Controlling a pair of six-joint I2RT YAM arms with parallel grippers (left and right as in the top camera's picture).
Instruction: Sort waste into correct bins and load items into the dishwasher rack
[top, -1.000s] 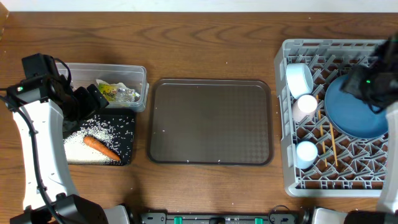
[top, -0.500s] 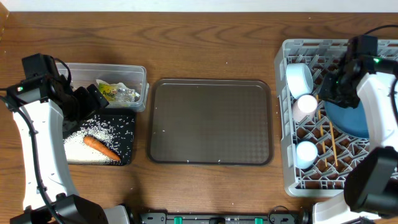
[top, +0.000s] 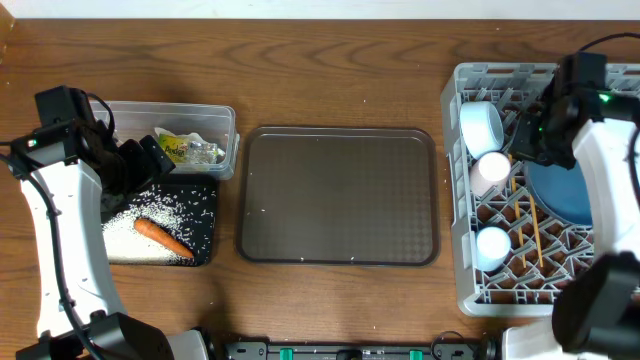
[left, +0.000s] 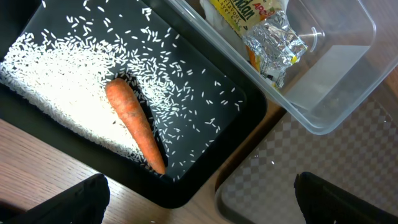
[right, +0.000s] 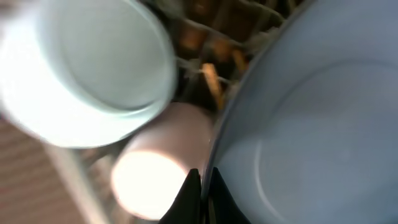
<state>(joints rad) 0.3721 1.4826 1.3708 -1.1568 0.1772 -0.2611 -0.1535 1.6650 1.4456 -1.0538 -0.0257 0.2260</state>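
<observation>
I will next tilt my right gripper over to turn the blue bowl (top: 560, 195) upside down on the rack's wires beside the white dishes and let go of it, because the bowl's open side still faces up.
The grey dishwasher rack (top: 470, 290) at the right holds the blue bowl (top: 560, 195), a light-blue bowl (top: 481, 127), a pinkish-white cup (top: 492, 170), a light-blue cup (top: 492, 245) and chopsticks (top: 535, 240). My right gripper (right: 202, 186) is shut on the blue bowl's (right: 311, 124) left rim, beside the pinkish cup (right: 155, 168) and the light-blue bowl (right: 93, 62). At the left, the wrapper (left: 261, 31) lies in the clear tub (left: 336, 93). Carrot (left: 134, 124) and rice (left: 56, 81) lie in the black tray (left: 186, 186). My left gripper (left: 202, 199) hangs open above that tray's corner, holding nothing.
A dark-brown serving tray (top: 340, 195) lies in the middle of the wooden table, between the bins and the rack. The tub (top: 225, 125) and the black tray (top: 205, 230) sit side by side under my left arm.
My right arm has swung from over the blue bowl to its left rim, and its jaws have closed there. The left arm has not moved.
</observation>
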